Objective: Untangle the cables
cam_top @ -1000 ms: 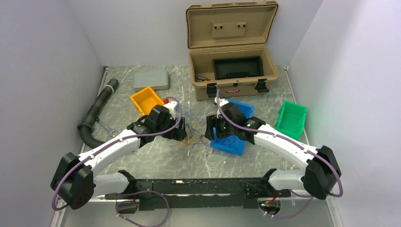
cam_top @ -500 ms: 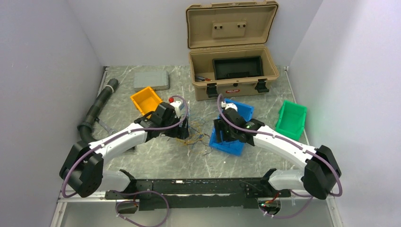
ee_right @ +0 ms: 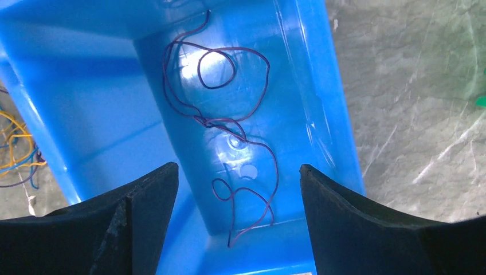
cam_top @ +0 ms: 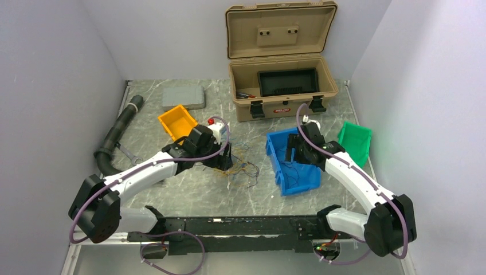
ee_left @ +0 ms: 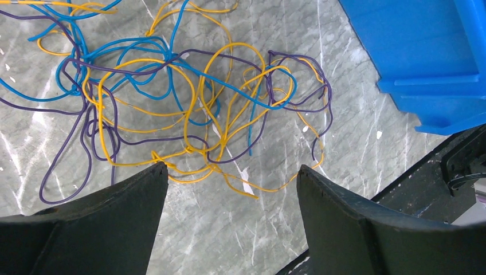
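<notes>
The next step is for my left gripper to lower to where parts of the yellow cable bunch (cam_top: 225, 171) (ee_left: 208, 161) at the tangle's near edge. Then it will close on the yellow cable.
A tangle of thin blue, orange-yellow and purple cables (ee_left: 189, 103) lies on the marble table, seen in the top view (cam_top: 240, 167) beside my left arm. My left gripper (ee_left: 229, 172) hovers over the tangle's near edge, open and empty. One purple cable (ee_right: 229, 132) lies alone inside the blue bin (ee_right: 86, 103), which sits right of the tangle (cam_top: 312, 182). My right gripper (ee_right: 238, 172) is open and empty above the bin's inside; in the top view it is over the bin's far end (cam_top: 298, 150).
An orange bin (cam_top: 177, 121) stands left of centre and a green bin (cam_top: 355, 143) at the right. An open tan case (cam_top: 281, 86) stands at the back, a grey box (cam_top: 183, 97) and black hose (cam_top: 117, 134) at the left. A black rail (cam_top: 229, 226) runs along the near edge.
My right arm swung right and back, and the blue bin shifted right away from the tangle with a purple cable in it. My left gripper moved slightly right over the tangle.
</notes>
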